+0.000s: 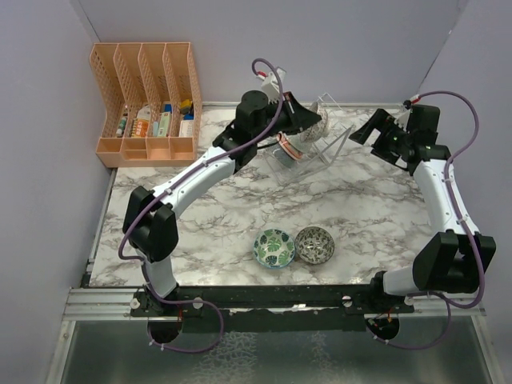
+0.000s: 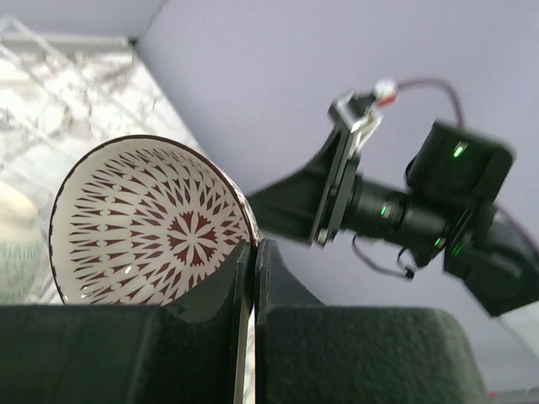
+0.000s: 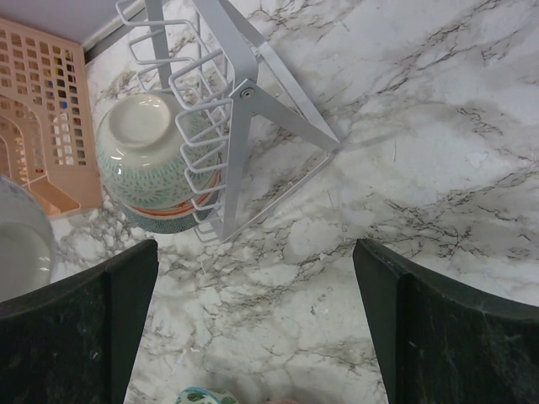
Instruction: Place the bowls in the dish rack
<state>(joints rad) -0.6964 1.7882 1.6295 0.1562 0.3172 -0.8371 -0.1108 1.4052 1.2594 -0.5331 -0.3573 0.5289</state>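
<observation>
Next, the left gripper moves down toward the rack's space beyond the pale teal-dotted bowl and lets go of the patterned bowl [image 2: 152,223] there, as those wires are empty.
My left gripper [image 1: 314,122] is shut on the rim of the red-and-white patterned bowl [image 2: 152,223] and holds it on edge over the white wire dish rack [image 1: 324,148]. In the left wrist view the fingers [image 2: 254,248] pinch the bowl's wall. A pale teal-dotted bowl and a separate orange-banded bowl rest in the rack [image 3: 232,101]. The teal-green bowl [image 1: 274,247] and the brown-grey lattice bowl [image 1: 314,245] sit side by side on the marble near the front edge. My right gripper [image 1: 372,132] is open and empty, hovering right of the rack [image 3: 253,252].
An orange slotted organizer [image 1: 148,104] with small items stands at the back left corner. Purple walls close the back and sides. The marble tabletop [image 1: 376,208] lies between the rack and the two loose bowls.
</observation>
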